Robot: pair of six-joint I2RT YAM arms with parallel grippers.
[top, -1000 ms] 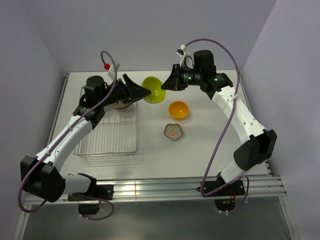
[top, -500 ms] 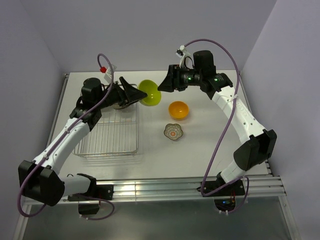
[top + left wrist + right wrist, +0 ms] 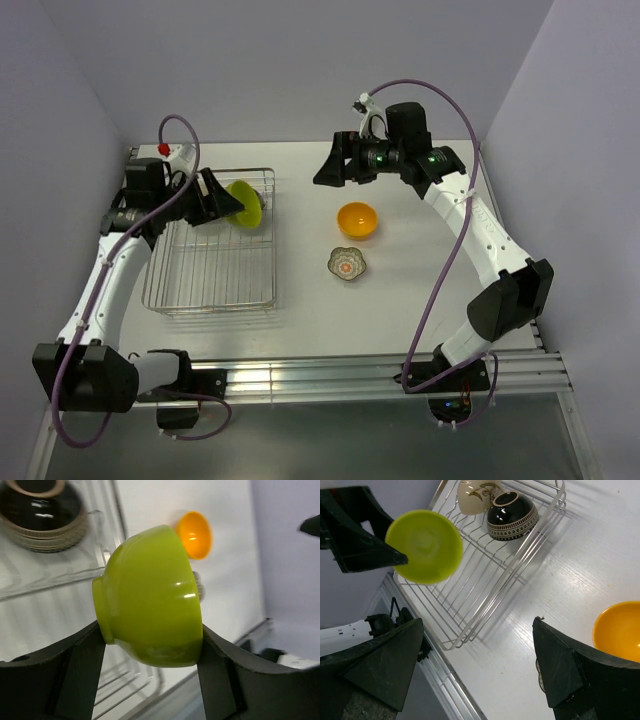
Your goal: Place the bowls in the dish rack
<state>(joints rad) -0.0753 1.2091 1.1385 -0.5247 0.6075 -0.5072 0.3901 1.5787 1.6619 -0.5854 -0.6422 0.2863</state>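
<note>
The left gripper moves back and down next and releases the lime-green bowl (image 3: 244,205), since the rack's near half, free of bowls, lies below and back from it.
My left gripper (image 3: 232,201) is shut on the lime-green bowl (image 3: 244,205), tipped on its side above the far right part of the dish rack (image 3: 210,285). In the left wrist view the bowl (image 3: 150,595) is pinched between both fingers (image 3: 82,665). A white bowl (image 3: 479,492) and a dark brown bowl (image 3: 512,515) lie upside down in the rack's far end (image 3: 485,575). The orange bowl (image 3: 357,220) and the small patterned bowl (image 3: 347,263) sit on the table to the rack's right. My right gripper (image 3: 328,166) hangs open and empty beyond the orange bowl.
The rack's near half holds only bare wires (image 3: 215,265). The table's metal edge rail (image 3: 300,375) runs along the front. Purple walls close in at the back and sides.
The right gripper has opened and let go of the green bowl. My left arm has swung left with the bowl, from the table's middle to above the rack.
</note>
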